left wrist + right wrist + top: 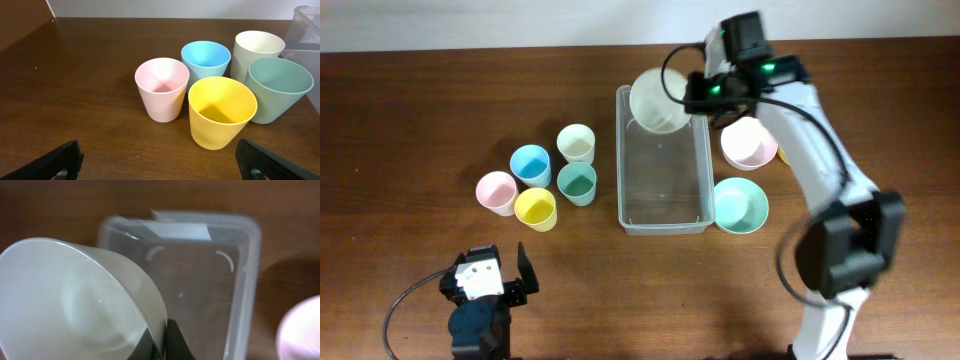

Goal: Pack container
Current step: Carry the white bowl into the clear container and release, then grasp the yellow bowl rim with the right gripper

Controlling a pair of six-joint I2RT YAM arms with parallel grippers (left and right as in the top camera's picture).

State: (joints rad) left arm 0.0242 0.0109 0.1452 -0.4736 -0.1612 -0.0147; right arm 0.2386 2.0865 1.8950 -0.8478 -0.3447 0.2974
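Observation:
I will next lower the pale cream bowl in my right gripper into the container's far half (657,146) (195,280) and let go of the bowl's rim there, as the container's bottom below is empty.
The clear plastic container (665,180) stands in the middle of the table, empty, its white label at the far short end (175,230). My right gripper (692,95) is shut on the rim of a pale cream bowl (658,100) and holds it tilted above the container's far end; in the right wrist view the bowl (75,305) fills the left side, pinched between the fingers (162,342). My left gripper (510,285) is open and empty near the front left edge, facing several pastel cups (220,110).
A pink bowl (750,143) and a mint green bowl (740,205) lie right of the container. Cream (576,143), blue (530,164), teal (577,183), pink (496,192) and yellow (535,208) cups stand to its left.

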